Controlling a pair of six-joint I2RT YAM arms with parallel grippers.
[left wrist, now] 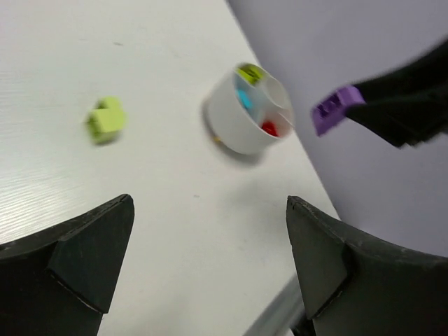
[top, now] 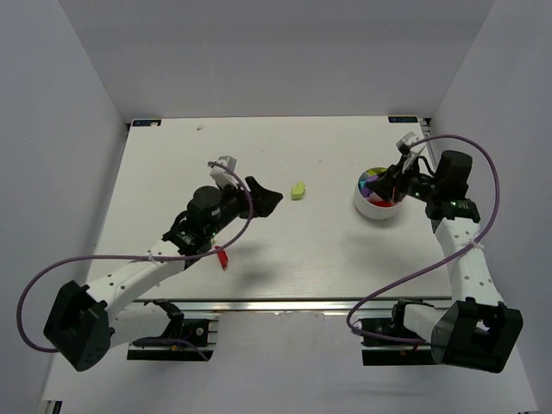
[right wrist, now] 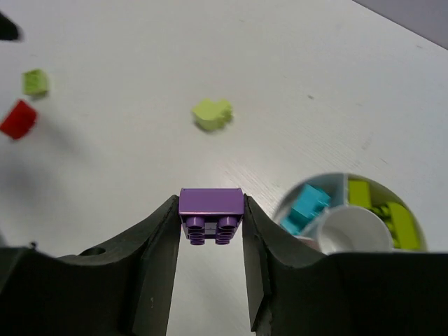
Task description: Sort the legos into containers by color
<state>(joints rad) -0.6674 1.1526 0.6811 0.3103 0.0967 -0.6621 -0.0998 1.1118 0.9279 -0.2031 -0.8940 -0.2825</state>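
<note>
I should move my right gripper right in the top view and down to the bowl section opposite the cyan bricks, which lies below it, keeping colors apart.
My right gripper (right wrist: 210, 213) is shut on a purple brick (right wrist: 210, 203) and holds it above the table, just beside the round white divided bowl (right wrist: 318, 179). The bowl holds cyan (right wrist: 308, 203) and lime (right wrist: 392, 218) bricks. In the left wrist view the bowl (left wrist: 229, 129) also shows a red brick (left wrist: 269, 128), and the held purple brick (left wrist: 336, 110) is to its right. A lime brick (top: 297, 191) lies on the table between the grippers. My left gripper (top: 266, 197) is open and empty, left of that lime brick (left wrist: 106, 120).
A red brick (right wrist: 19, 119) and a small lime brick (right wrist: 35, 82) lie far off toward the left arm. The red one (top: 222, 257) lies beside the left forearm. The bowl (top: 373, 207) stands near the table's right edge.
</note>
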